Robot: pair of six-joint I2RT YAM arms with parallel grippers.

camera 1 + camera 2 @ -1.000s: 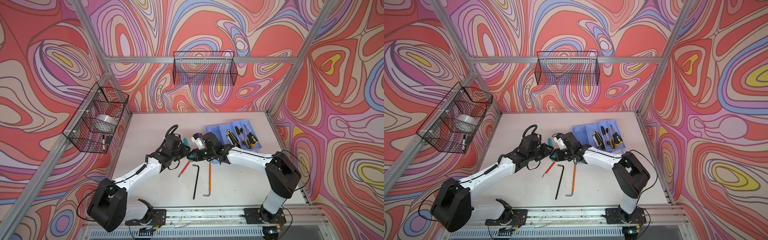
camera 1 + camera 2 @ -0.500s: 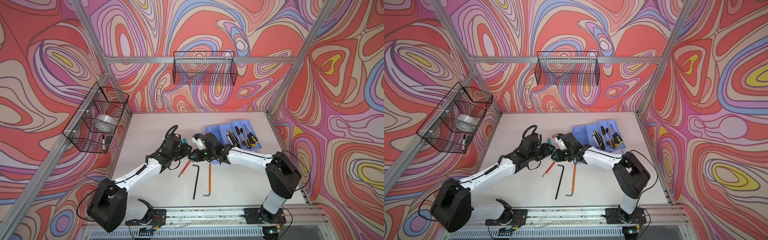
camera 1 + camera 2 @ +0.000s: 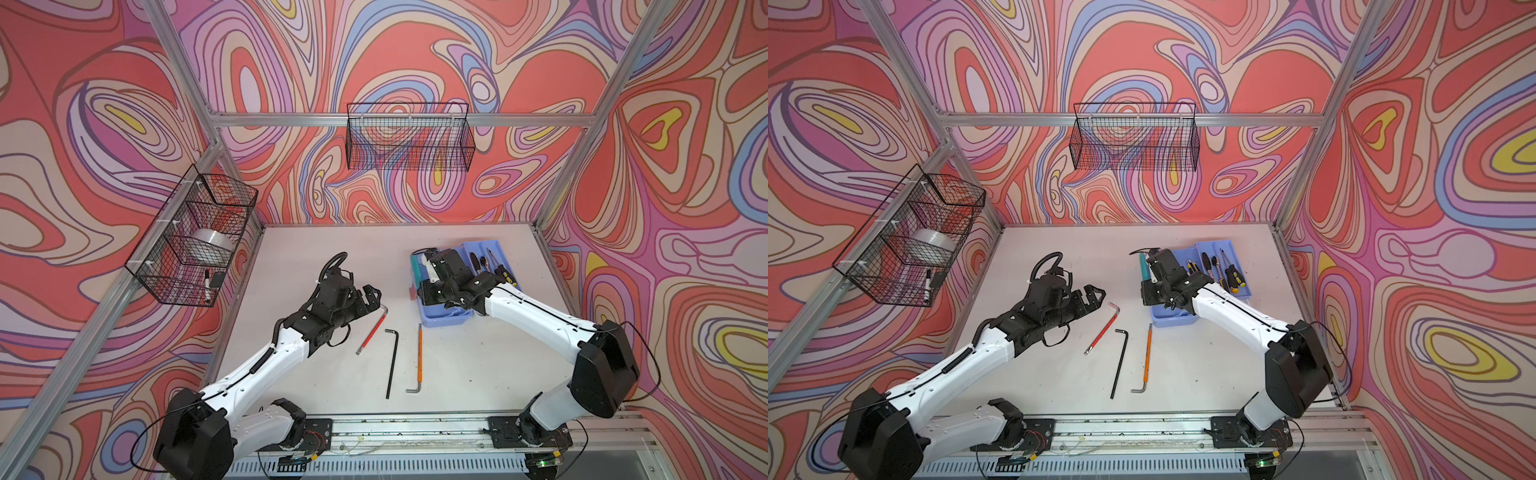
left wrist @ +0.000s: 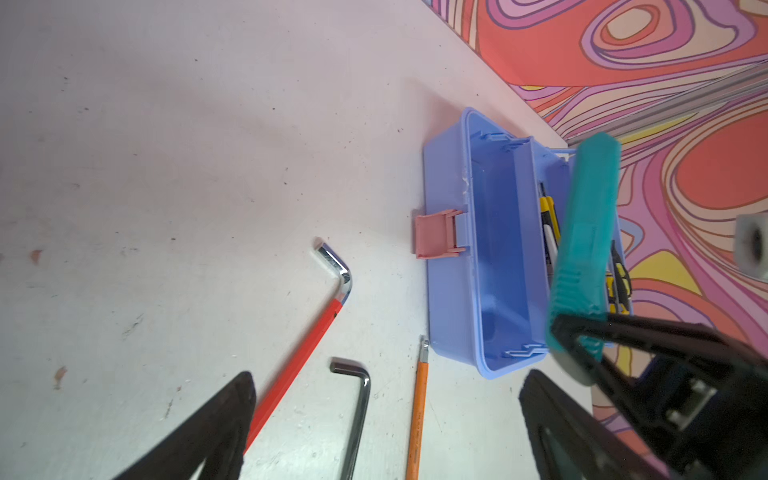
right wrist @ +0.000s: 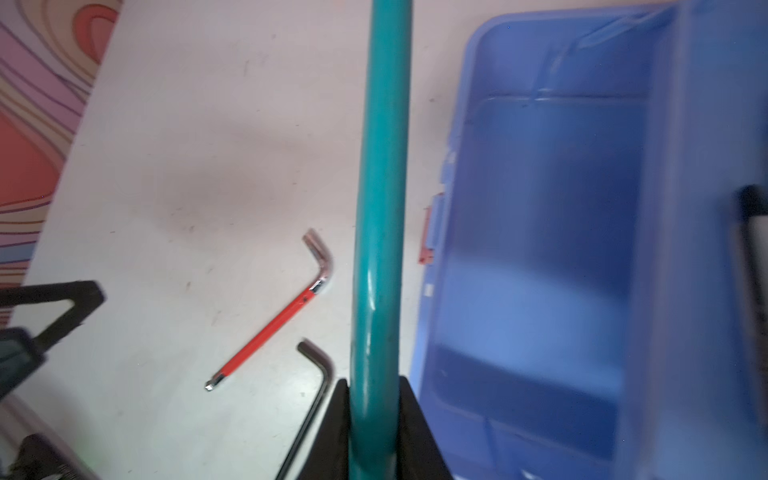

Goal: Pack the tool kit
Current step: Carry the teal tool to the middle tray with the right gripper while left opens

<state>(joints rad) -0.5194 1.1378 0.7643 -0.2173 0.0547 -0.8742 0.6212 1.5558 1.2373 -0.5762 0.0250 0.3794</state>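
Note:
I need to move my right gripper over the empty section of the box next and down into the tray section beside the white tool. I should let go there because that part of the tray is clear.
The tool kit's periwinkle box base stands open at the table's right, pink latch facing the middle. Its tray holds several screwdrivers. My right gripper is shut on the near end of a teal-handled tool and holds it above the box's left rim. In the right wrist view the teal tool runs out from between the jaws. My left gripper hangs open and empty left of the box. A red hex key, a black one and an orange one lie on the table.
A black wire basket on the left wall holds a tape roll and a marker. A second wire basket hangs on the back wall. Aluminium posts frame the table, and a rail runs along its front.
Both grippers met mid-table around the teal tool. The left one has since opened and drawn back left. The right one has carried the tool rightwards to the box.

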